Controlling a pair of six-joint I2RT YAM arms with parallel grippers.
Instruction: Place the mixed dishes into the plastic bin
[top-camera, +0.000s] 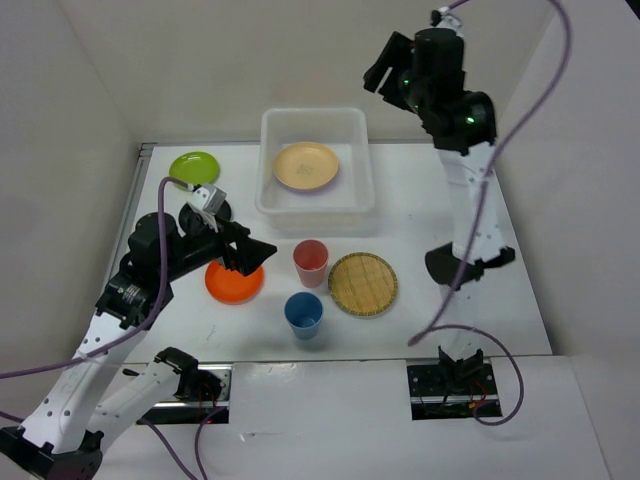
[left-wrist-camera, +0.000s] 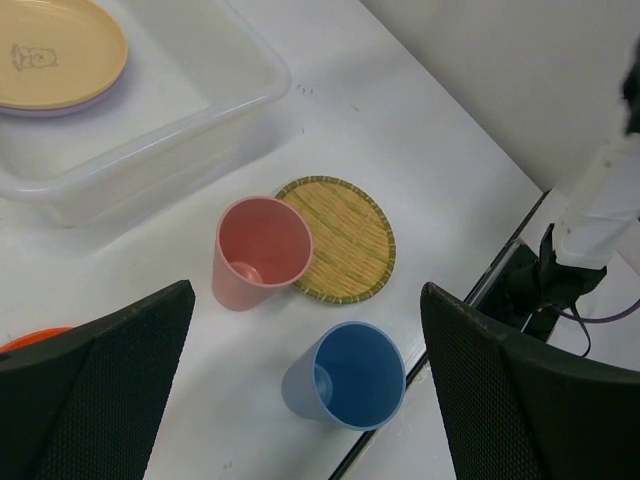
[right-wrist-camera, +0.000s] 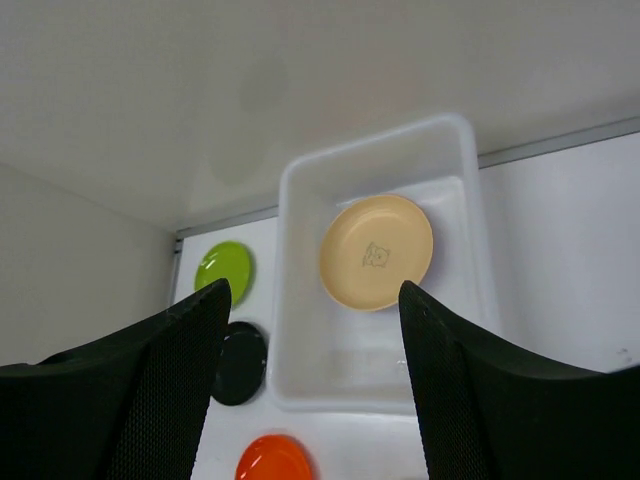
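Observation:
My right gripper should draw back and descend onto the bamboo plate's rim, in clear space opposite the pink cup, as the plate lies below and back from it.
The plastic bin (top-camera: 313, 205) stands at the back centre and holds a pale yellow plate (top-camera: 306, 166) lying on a lavender plate (left-wrist-camera: 70, 107). On the table are a lime green plate (top-camera: 195, 167), a black plate (right-wrist-camera: 238, 362), an orange plate (top-camera: 232, 285), a pink cup (top-camera: 311, 262), a blue cup (top-camera: 304, 313) and a bamboo plate (top-camera: 363, 284). My left gripper (top-camera: 250, 255) hangs open over the orange plate's right edge, holding nothing. My right gripper (right-wrist-camera: 310, 335) is raised high above the bin, open and empty.
White walls enclose the table at the left and back. The right arm's base (top-camera: 468, 262) stands right of the bamboo plate. The table's near edge runs just below the blue cup, with cable slots (top-camera: 450, 385) beyond it.

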